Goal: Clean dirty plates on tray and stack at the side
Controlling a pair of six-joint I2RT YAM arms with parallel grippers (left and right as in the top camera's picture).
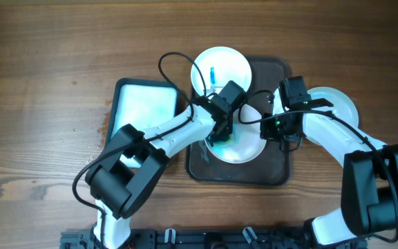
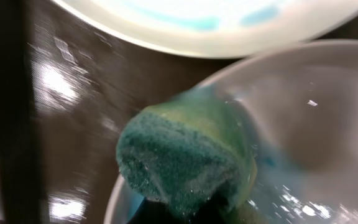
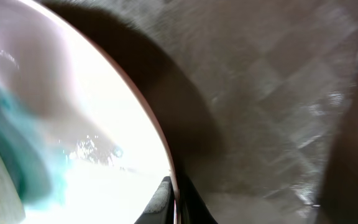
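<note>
The left gripper rises next and carries the sponge into the white-lined tray [image 1: 143, 113] to release it, as that tray lies to the gripper's left in the overhead view.
A dark brown tray [image 1: 268, 173] holds two white plates. The far plate [image 1: 230, 66] has blue smears. The near plate [image 1: 244, 149] is smeared blue-green. My left gripper [image 1: 221, 133] is shut on a green sponge [image 2: 185, 155] and presses it on the near plate's left part [image 2: 303, 112]. My right gripper [image 1: 276, 131] is shut on the near plate's right rim [image 3: 160, 149], one finger on each side. A clean white plate [image 1: 337, 104] lies on the table right of the tray.
A white-lined rectangular tray [image 1: 144, 111] with a greenish tint sits on the wooden table left of the dark tray. The tray's dark floor [image 3: 260, 93] fills the right part of the right wrist view.
</note>
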